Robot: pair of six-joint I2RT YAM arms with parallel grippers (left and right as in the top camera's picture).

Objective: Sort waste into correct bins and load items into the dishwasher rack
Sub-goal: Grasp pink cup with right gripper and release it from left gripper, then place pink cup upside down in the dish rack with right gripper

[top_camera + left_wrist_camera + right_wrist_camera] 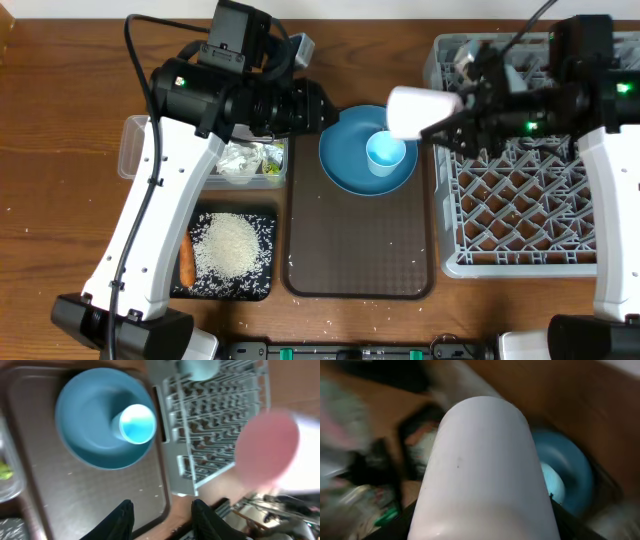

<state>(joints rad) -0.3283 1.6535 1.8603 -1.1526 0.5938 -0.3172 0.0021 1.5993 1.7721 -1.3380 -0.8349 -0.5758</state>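
Observation:
The rack's wires beside the pale bowl [492,174] are empty, so I will bring my right gripper over them, tip it downward, lower the pink cup [418,110] and let go.
My right gripper [455,115] is shut on the small pink cup [418,110], held on its side above the gap between the blue plate [345,160] and the dishwasher rack [520,200]. The cup fills the right wrist view [485,470], and it shows as a pink blur [267,447] in the left wrist view. A light-blue cup [385,152] stands upright on the plate. My left gripper [162,522] is open and empty, over the brown tray left of the plate. A pale bowl [199,367] seems to rest in the rack's corner.
The clear tub [135,150] holds the crumpled wrapper [240,158]. The black tray [262,290] holds rice [232,248] and the carrot [186,258]. The brown serving tray [360,260] lies under the plate. Loose grains [380,325] dot the table in front.

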